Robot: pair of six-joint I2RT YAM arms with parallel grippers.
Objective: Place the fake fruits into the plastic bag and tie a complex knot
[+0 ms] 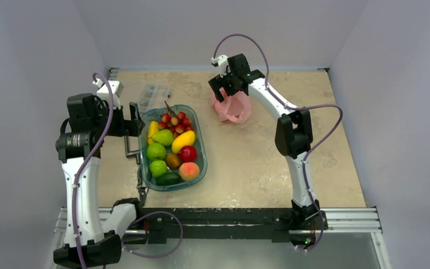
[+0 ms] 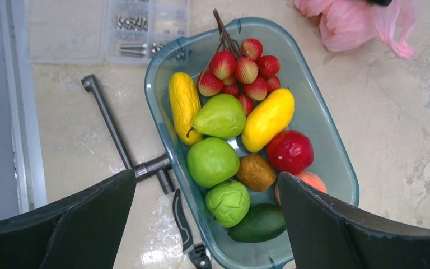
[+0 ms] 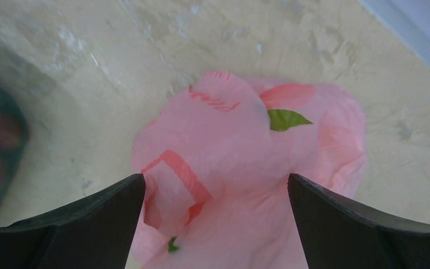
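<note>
My right gripper should next lower its open fingers back astride the fold in the pink bag's middle (image 1: 234, 107) (image 3: 227, 219) and close, because that fold is below the gripper and back of it.
The pink plastic bag (image 1: 233, 109) lies crumpled at the back middle of the table. It fills the middle of the right wrist view (image 3: 246, 162), with bare table around it. My right gripper (image 1: 228, 89) hangs just above it, open, one finger (image 3: 78, 224) on each side of the bag and nothing held. No knot shows. The fake fruits lie in a teal tub (image 1: 200, 147): a lychee bunch (image 2: 241, 70), a pear (image 2: 219, 116), a mango (image 2: 267, 119), a red apple (image 2: 289, 151), a green apple (image 2: 212, 161) and others. My left gripper (image 1: 134, 120) is open and empty at the tub's left rim (image 2: 168, 145).
A clear screw box (image 2: 129, 28) lies at the back left. A T-handle wrench (image 2: 120, 137) and a black-handled tool (image 2: 186, 230) lie left of the tub. The bag also shows at the top right of the left wrist view (image 2: 353, 25). Walls close in three sides.
</note>
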